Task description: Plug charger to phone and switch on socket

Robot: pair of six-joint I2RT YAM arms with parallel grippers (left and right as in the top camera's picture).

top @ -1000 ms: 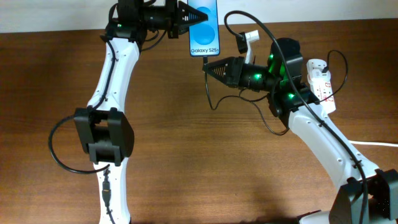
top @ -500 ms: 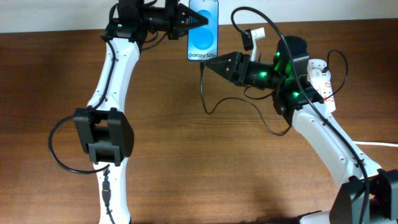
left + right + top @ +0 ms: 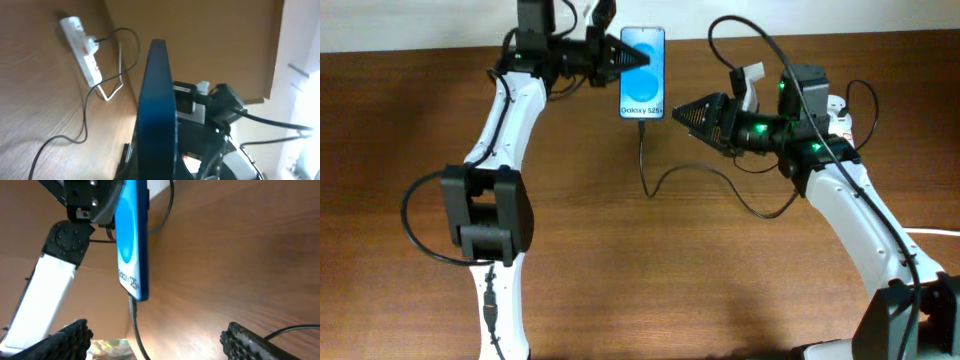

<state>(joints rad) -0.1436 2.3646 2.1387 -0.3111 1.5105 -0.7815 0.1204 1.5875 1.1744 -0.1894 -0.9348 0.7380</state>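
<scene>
The phone goes down onto the wood next as my left gripper lowers and draws back. The release of the phone [image 3: 643,70] comes after that.
The phone [image 3: 643,70] shows its bright blue screen at the back of the table, and my left gripper [image 3: 623,58] is shut on its left edge. In the left wrist view the phone [image 3: 157,110] appears edge-on. The black charger [image 3: 643,160] runs from the phone's bottom edge down and curves right toward the socket [image 3: 841,118], which my right arm mostly hides. In the right wrist view the charger [image 3: 133,322] sits plugged into the phone [image 3: 131,240]. My right gripper [image 3: 685,112] stands open just right of the phone's bottom, holding nothing. The socket [image 3: 82,50] also lies in the left wrist view.
A thick white cord [image 3: 932,233] leaves at the right edge. The table's far edge meets a pale wall [image 3: 420,25] just behind the phone. Loops of the charger [image 3: 760,212] lie on the wood between the arms.
My right gripper has opened, let go of the charger's plug and drawn back to the right. The plug stays in the phone. The left gripper has shifted the phone slightly down and left.
</scene>
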